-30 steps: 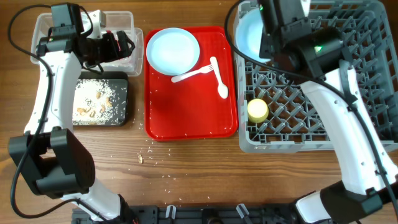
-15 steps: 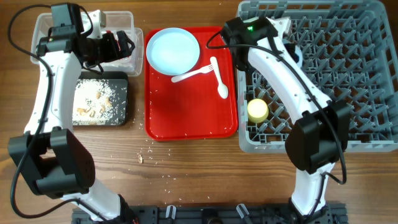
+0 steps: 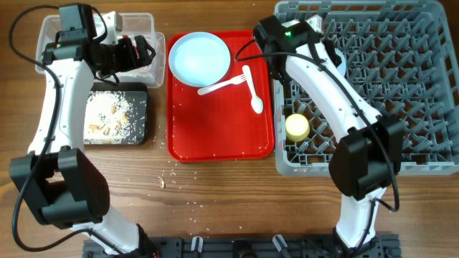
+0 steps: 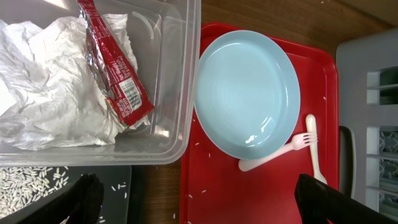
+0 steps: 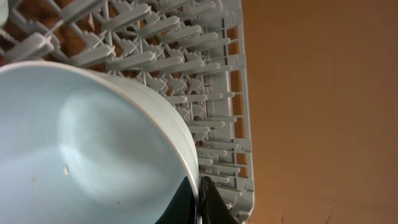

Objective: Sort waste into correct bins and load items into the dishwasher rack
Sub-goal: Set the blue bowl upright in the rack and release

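My right gripper will next move the bowl [image 3: 338, 63] toward the side of the rack by the red tray, and then it will let go of the bowl.
My right gripper [image 5: 200, 202] is shut on the rim of a pale-blue bowl [image 5: 81, 149], held on edge among the pegs at the far left corner of the grey dishwasher rack [image 3: 401, 86]. Only a sliver of the bowl [image 3: 338, 63] shows overhead, behind the arm. A yellow cup [image 3: 297, 127] stands in the rack. My left gripper [image 4: 205, 202] is open and empty beside the clear tub [image 4: 186, 93], which holds the red-and-white wrapper [image 4: 115, 68] and crumpled paper [image 4: 50, 93]. The plate [image 3: 199, 59], fork [image 3: 222, 86] and spoon [image 3: 252, 89] lie on the red tray [image 3: 215, 136].
The black tray [image 3: 115, 115] in front of the clear tub holds rice and brown bits. Loose crumbs [image 3: 168, 179] lie on the wooden table in front of the red tray. The right arm reaches across the rack's left side.
My right arm has come down from close under the camera and lowered the bowl into the rack's far left corner. The left arm has not moved.
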### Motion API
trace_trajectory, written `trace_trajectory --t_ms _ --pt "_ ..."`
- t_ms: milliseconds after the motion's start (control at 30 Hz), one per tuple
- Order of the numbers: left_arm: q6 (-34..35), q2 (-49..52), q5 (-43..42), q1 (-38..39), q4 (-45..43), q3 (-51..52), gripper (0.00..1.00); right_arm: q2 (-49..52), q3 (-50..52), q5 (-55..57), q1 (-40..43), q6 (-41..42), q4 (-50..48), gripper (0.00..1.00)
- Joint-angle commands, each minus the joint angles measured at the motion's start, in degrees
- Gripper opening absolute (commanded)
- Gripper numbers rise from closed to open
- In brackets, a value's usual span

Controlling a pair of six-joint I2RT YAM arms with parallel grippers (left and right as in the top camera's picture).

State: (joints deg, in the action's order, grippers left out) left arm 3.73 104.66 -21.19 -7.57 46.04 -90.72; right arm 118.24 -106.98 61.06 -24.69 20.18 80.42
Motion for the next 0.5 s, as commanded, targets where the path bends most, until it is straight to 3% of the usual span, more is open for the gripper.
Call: trace_trajectory --t_ms 0,233,467 --pt "-0.5 -0.7 0.3 -0.2 -0.2 -0.3 1.00 0.9 2.9 -0.7 0.1 -0.7 -0.2 0.04" --pt "-0.5 -0.7 0.3 -0.2 -0.2 -0.3 1.00 0.9 5.2 -3.7 -1.4 -2.2 -1.6 0.04" --pt "-0.5 -0.7 0.3 -0.2 -0.2 -0.3 1.00 0.9 5.2 9.2 -1.8 -2.1 -0.7 0.04"
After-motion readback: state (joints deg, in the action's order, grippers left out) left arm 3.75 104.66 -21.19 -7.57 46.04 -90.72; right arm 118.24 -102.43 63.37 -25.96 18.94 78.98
